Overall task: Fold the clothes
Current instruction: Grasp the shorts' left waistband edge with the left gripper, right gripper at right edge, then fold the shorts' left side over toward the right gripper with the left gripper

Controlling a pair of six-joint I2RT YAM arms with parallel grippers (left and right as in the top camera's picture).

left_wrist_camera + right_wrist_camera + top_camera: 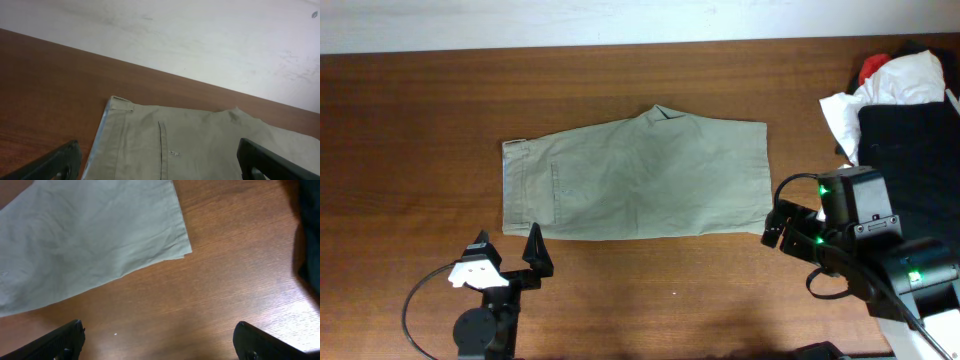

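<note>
My left gripper will next move outward and turn its fingers onto the middle part of the waistband's edge from the clear side of the shorts, where that edge meets bare wood.
A pair of light khaki shorts (635, 175) lies flat in the middle of the brown table, folded in half, waistband to the left and leg hem to the right. My left gripper (509, 251) is open and empty just below the shorts' lower left corner; the left wrist view shows the waistband and a pocket seam (162, 145) between its fingers. My right gripper (786, 226) is open and empty just right of the shorts' lower right corner; the right wrist view shows that corner (175, 245) ahead over bare wood.
A pile of clothes sits at the table's right end: a black garment (905, 150), white cloth (895, 80) and a bit of red (873, 68). A pale wall (200, 35) runs behind the table's far edge.
</note>
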